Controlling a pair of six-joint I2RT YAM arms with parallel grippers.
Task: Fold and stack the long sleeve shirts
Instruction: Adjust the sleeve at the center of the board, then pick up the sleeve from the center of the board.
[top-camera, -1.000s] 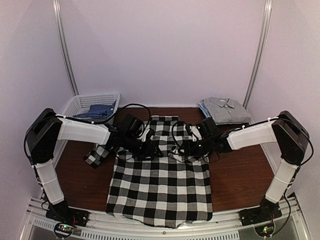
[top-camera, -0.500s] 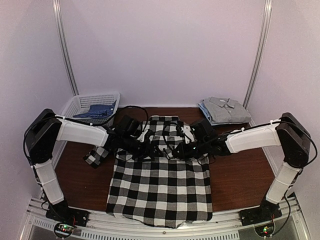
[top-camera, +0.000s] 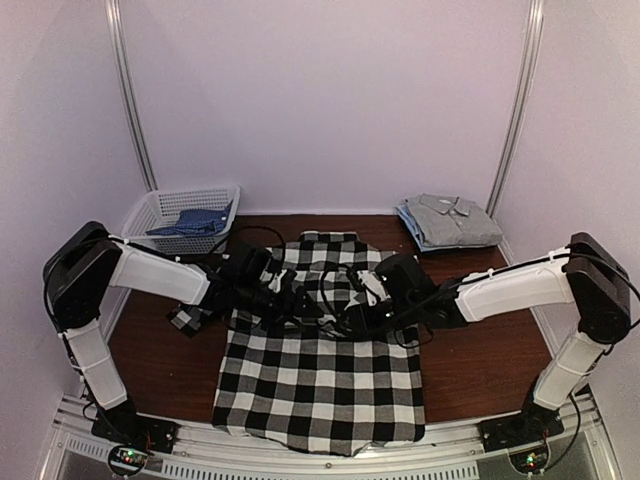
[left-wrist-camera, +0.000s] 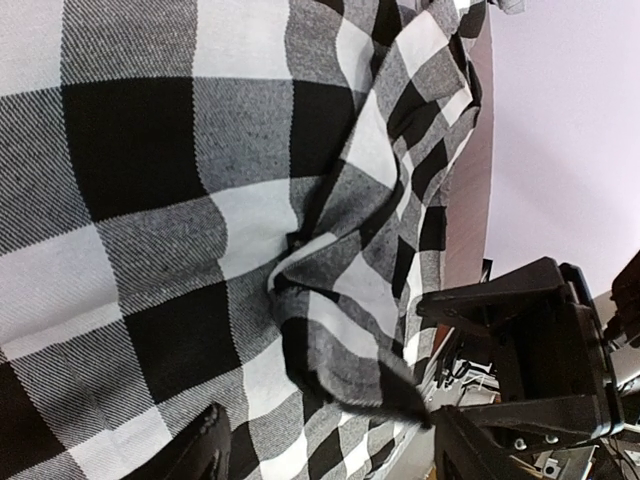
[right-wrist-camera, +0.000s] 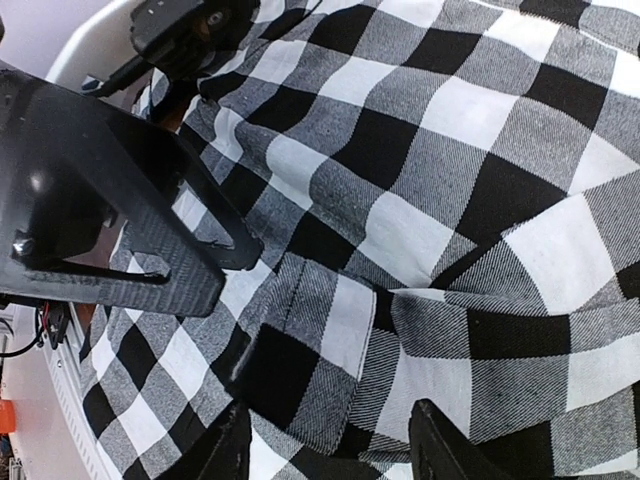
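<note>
Next I need to lower my left gripper toward the right in the top view onto the shirt's loose cuff (left-wrist-camera: 345, 365), since the cuff lies below the open fingers on that same side.
The black-and-white checked long sleeve shirt (top-camera: 320, 370) lies flat in the middle of the table, collar to the back. My left gripper (top-camera: 298, 303) and right gripper (top-camera: 352, 318) meet over its chest, almost touching. In the left wrist view the left gripper (left-wrist-camera: 335, 455) is open, and a loose fold of checked cloth (left-wrist-camera: 340, 320) hangs just ahead of its fingertips (left-wrist-camera: 205, 455). In the right wrist view the right gripper (right-wrist-camera: 335, 450) stands open over a cuff (right-wrist-camera: 320, 330) lying on the shirt. A folded grey shirt (top-camera: 455, 218) rests on a light blue one at the back right.
A white basket (top-camera: 160, 208) at the back left holds a blue shirt (top-camera: 195, 220). The checked shirt's left sleeve end (top-camera: 185, 318) lies on the brown table (top-camera: 480, 350) beside the left arm. The shirt's hem reaches the table's near edge.
The right gripper moved left toward the shirt's middle, shut briefly and opened again, leaving the cuff on the chest. The left gripper opened wider and drew slightly nearer.
</note>
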